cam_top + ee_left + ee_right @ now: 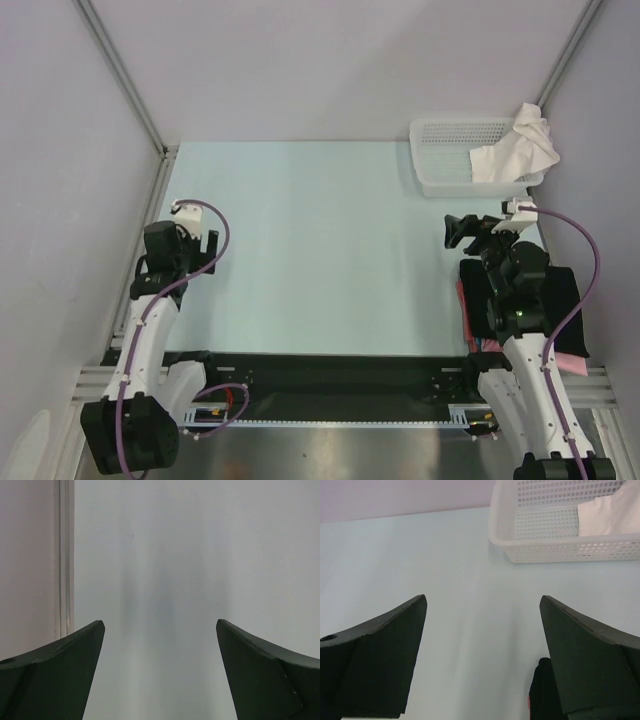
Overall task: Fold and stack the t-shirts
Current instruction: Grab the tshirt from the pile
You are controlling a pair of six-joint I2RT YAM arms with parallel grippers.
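Observation:
The crumpled white t-shirt (511,152) (607,517) lies outward of my right gripper. I should next move that gripper outward over the basket's near rim and lower it onto that cloth.
The white t-shirt (520,150) lies crumpled in the white mesh basket (450,160) at the far right and hangs over its right rim; the right wrist view shows the t-shirt (612,515) inside the basket (560,550). A folded black t-shirt (568,300) rests on a pink one (572,364) at the near right, mostly under the right arm. My right gripper (458,232) hovers open and empty (483,605) just in front of the basket, the black shirt's edge (542,690) below it. My left gripper (200,240) stands open at the left, facing the bare table top (160,630).
The pale blue table top (320,250) stretches between the two arms. Grey walls close in the back and both sides, with a metal post (165,150) at the far left corner. The same kind of post (64,555) shows in the left wrist view.

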